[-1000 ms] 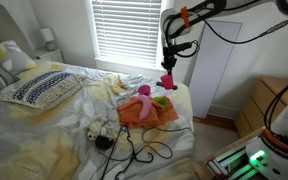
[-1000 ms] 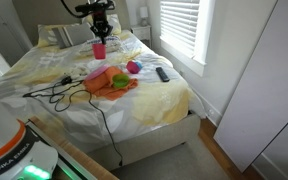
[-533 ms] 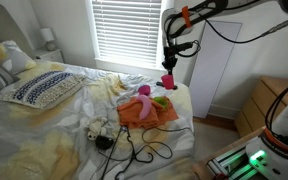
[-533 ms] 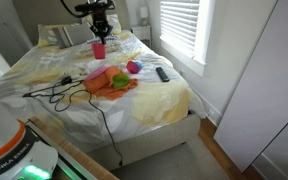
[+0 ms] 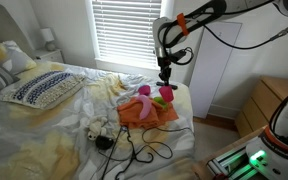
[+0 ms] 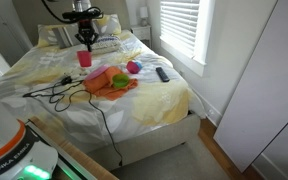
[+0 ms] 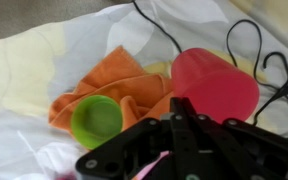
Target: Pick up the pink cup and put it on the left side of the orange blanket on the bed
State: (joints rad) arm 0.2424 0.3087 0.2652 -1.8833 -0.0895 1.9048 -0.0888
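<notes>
I should move my gripper down toward the black cables next and release the pink cup (image 6: 84, 58) there, because the blanket's edge by those cables is below my gripper.
My gripper (image 6: 84, 42) is shut on the rim of the pink cup (image 6: 84, 58) and holds it in the air above the bed. In an exterior view the gripper (image 5: 165, 74) and cup (image 5: 167, 92) hang over the far edge of the orange blanket (image 5: 144, 112). In the wrist view the cup (image 7: 216, 82) sits at the black fingertips (image 7: 179, 105), beside the orange blanket (image 7: 109, 75) below. The blanket (image 6: 112, 86) lies crumpled on the white sheet.
A green cup (image 7: 96, 118) and other small toys lie on the blanket. Black cables (image 6: 54, 92) run across the sheet next to it. A remote (image 6: 162, 73) lies near the window side. A patterned pillow (image 5: 44, 88) lies at the bed's head.
The arm has carried the pink cup sideways over the bed toward the blanket and a little lower. The grip on the cup is unchanged.
</notes>
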